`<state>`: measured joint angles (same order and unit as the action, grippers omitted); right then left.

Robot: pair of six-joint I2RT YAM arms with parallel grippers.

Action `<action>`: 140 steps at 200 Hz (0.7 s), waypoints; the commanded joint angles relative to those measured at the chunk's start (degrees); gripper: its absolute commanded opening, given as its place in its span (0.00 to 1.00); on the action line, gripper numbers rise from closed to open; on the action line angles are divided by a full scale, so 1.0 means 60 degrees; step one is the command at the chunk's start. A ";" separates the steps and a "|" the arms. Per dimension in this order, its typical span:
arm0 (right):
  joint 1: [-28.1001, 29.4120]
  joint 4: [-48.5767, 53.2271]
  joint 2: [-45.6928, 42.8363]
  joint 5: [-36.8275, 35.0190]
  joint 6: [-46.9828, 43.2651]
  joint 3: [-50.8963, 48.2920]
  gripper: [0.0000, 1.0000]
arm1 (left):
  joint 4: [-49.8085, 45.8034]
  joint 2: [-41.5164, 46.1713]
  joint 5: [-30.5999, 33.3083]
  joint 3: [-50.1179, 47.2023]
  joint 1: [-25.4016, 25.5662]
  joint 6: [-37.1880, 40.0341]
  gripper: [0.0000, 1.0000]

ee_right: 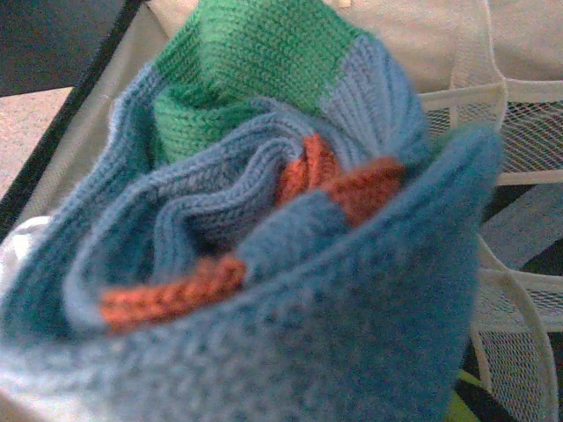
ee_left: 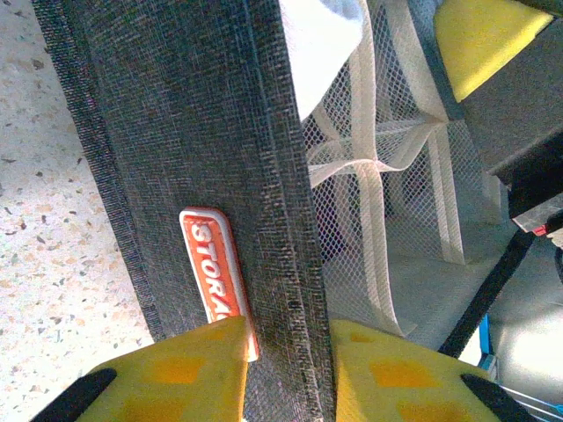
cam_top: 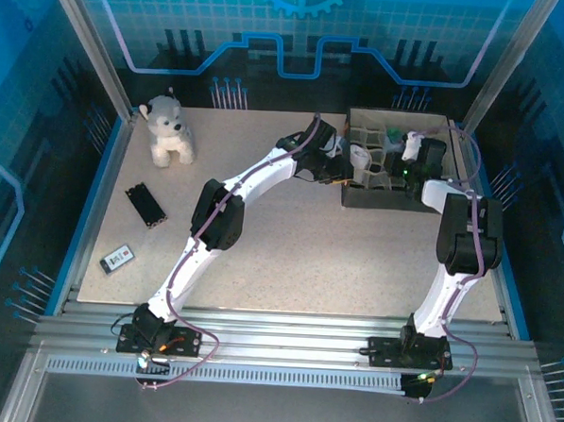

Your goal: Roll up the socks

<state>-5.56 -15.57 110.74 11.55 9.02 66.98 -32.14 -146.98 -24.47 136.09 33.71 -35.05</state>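
My right gripper will next move down deeper into the storage box's mesh section [cam_top: 395, 142] beneath the rolled teal-green sock and release the sock, because it still hangs above the mesh dividers.
The teal-green sock [ee_right: 264, 229], with grey-blue bands and an orange cuff, is bunched into a roll right in front of the right wrist camera and covers the jaws. My right gripper [cam_top: 414, 157] sits inside the grey storage box [cam_top: 392, 202], shut on this sock. A sliver of yellow fingertip [ee_right: 464, 397] shows beside the sock. The white sock [cam_top: 359, 159] lies in a mesh compartment near the box's left wall, and its white fabric [ee_left: 321, 40] shows above that wall. My left gripper [ee_left: 288, 374] is shut on the box's left wall [ee_left: 202, 132], one yellow finger on each side.
White mesh dividers [ee_left: 378, 167] split the box into compartments. A white-grey plush dog [cam_top: 168, 129] sits at the back left of the table. A flat black object [cam_top: 145, 205] and a small grey-white device [cam_top: 119, 258] lie on the left. Blue enclosure walls ring the table.
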 commanded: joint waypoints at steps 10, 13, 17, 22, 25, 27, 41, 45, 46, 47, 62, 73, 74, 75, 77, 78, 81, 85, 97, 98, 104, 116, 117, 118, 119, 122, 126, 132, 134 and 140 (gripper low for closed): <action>0.0010 0.0638 0.0239 -0.0695 0.0216 0.0118 0.06 | -0.0417 -0.0086 -0.0044 -0.0313 0.0017 -0.0140 0.28; -0.0008 0.0672 0.0243 -0.0737 0.0243 0.0107 0.06 | -0.0408 -0.0084 -0.0050 -0.0314 0.0011 -0.0129 0.28; -0.0035 0.0731 0.0223 -0.0797 0.0288 0.0105 0.06 | -0.0414 -0.0084 -0.0044 -0.0328 0.0012 -0.0132 0.28; -0.0074 0.0771 0.0199 -0.0857 0.0337 0.0095 0.07 | -0.0406 -0.0084 -0.0052 -0.0341 0.0020 -0.0123 0.28; -0.0090 0.0785 0.0196 -0.0887 0.0353 0.0075 0.07 | -0.0412 -0.0084 -0.0045 -0.0343 0.0019 -0.0121 0.28; -0.0096 0.0803 0.0181 -0.0904 0.0368 0.0065 0.07 | -0.0414 -0.0084 -0.0040 -0.0350 0.0016 -0.0132 0.28; -0.0128 0.1027 0.0149 -0.1047 0.0367 0.0104 0.12 | -0.0393 -0.0078 -0.0039 -0.0358 0.0020 -0.0121 0.28; -0.0130 0.1101 0.0149 -0.1091 0.0345 0.0117 0.14 | -0.0400 -0.0084 -0.0046 -0.0358 0.0012 -0.0122 0.28; -0.0129 0.1131 0.0148 -0.1098 0.0344 0.0131 0.15 | -0.0400 -0.0084 -0.0050 -0.0358 0.0009 -0.0129 0.28; -0.0128 0.1153 0.0148 -0.1109 0.0336 0.0131 0.16 | -0.0400 -0.0084 -0.0051 -0.0358 0.0015 -0.0125 0.28; -0.0129 0.1526 0.0169 -0.1231 0.0328 0.0238 0.26 | -0.0381 -0.0074 -0.0051 -0.0370 0.0015 -0.0141 0.28; -0.0135 0.1693 0.0176 -0.1244 0.0314 0.0274 0.30 | -0.0360 -0.0066 -0.0042 -0.0369 0.0011 -0.0157 0.28; -0.0146 0.1712 0.0176 -0.1240 0.0314 0.0275 0.30 | -0.0365 -0.0067 -0.0040 -0.0371 0.0008 -0.0154 0.28; -0.0144 0.1729 0.0176 -0.1231 0.0314 0.0276 0.31 | -0.0368 -0.0068 -0.0039 -0.0372 0.0007 -0.0152 0.28; -0.0143 0.1749 0.0176 -0.1232 0.0314 0.0277 0.31 | -0.0370 -0.0062 -0.0038 -0.0372 0.0014 -0.0158 0.28; -0.0142 0.1762 0.0184 -0.1234 0.0321 0.0277 0.32 | -0.0363 -0.0065 -0.0038 -0.0380 0.0017 -0.0154 0.28; -0.0150 0.1788 0.0170 -0.1235 0.0315 0.0279 0.34 | -0.0370 -0.0069 -0.0038 -0.0373 0.0013 -0.0150 0.28; -0.0143 0.1811 0.0166 -0.1216 0.0321 0.0277 0.35 | -0.0371 -0.0069 -0.0034 -0.0373 0.0019 -0.0152 0.28; -0.0142 0.1870 0.0151 -0.1185 0.0310 0.0277 0.41 | -0.0382 -0.0067 -0.0041 -0.0374 0.0008 -0.0159 0.28; -0.0142 0.1888 0.0149 -0.1182 0.0312 0.0284 0.42 | -0.0384 -0.0068 -0.0047 -0.0373 0.0015 -0.0155 0.28; -0.0150 0.1935 0.0133 -0.1143 0.0314 0.0305 0.45 | -0.0377 -0.0060 -0.0040 -0.0383 0.0019 -0.0154 0.28; -0.0139 0.2021 0.0070 -0.1029 0.0314 0.0335 0.49 | -0.0397 -0.0064 -0.0048 -0.0387 0.0013 -0.0137 0.28; -0.0140 0.2030 0.0065 -0.1016 0.0321 0.0342 0.49 | -0.0399 -0.0059 -0.0050 -0.0387 0.0009 -0.0136 0.28; -0.0141 0.2042 0.0055 -0.1002 0.0325 0.0339 0.50 | -0.0399 -0.0064 -0.0051 -0.0394 0.0015 -0.0143 0.28; -0.0142 0.2040 0.0042 -0.1002 0.0327 0.0345 0.50 | -0.0400 -0.0059 -0.0045 -0.0391 0.0018 -0.0146 0.28; -0.0142 0.2061 0.0024 -0.0984 0.0348 0.0350 0.51 | -0.0400 -0.0055 -0.0050 -0.0388 0.0017 -0.0150 0.28; -0.0142 0.2064 -0.0018 -0.0961 0.0377 0.0351 0.52 | -0.0400 -0.0055 -0.0039 -0.0394 0.0020 -0.0144 0.28; -0.0150 0.2058 -0.0076 -0.0924 0.0408 0.0350 0.54 | -0.0404 -0.0054 -0.0048 -0.0398 0.0008 -0.0147 0.28; -0.0144 0.2066 -0.0103 -0.0917 0.0414 0.0350 0.55 | -0.0405 -0.0054 -0.0052 -0.0397 0.0014 -0.0138 0.28; -0.0142 0.2060 -0.0167 -0.0854 0.0443 0.0356 0.56 | -0.0404 -0.0055 -0.0044 -0.0398 0.0011 -0.0136 0.28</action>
<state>-5.78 -6.44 111.02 6.02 11.07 67.99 -31.00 -146.96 -25.12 135.57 33.71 -35.90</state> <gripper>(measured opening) 0.538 0.283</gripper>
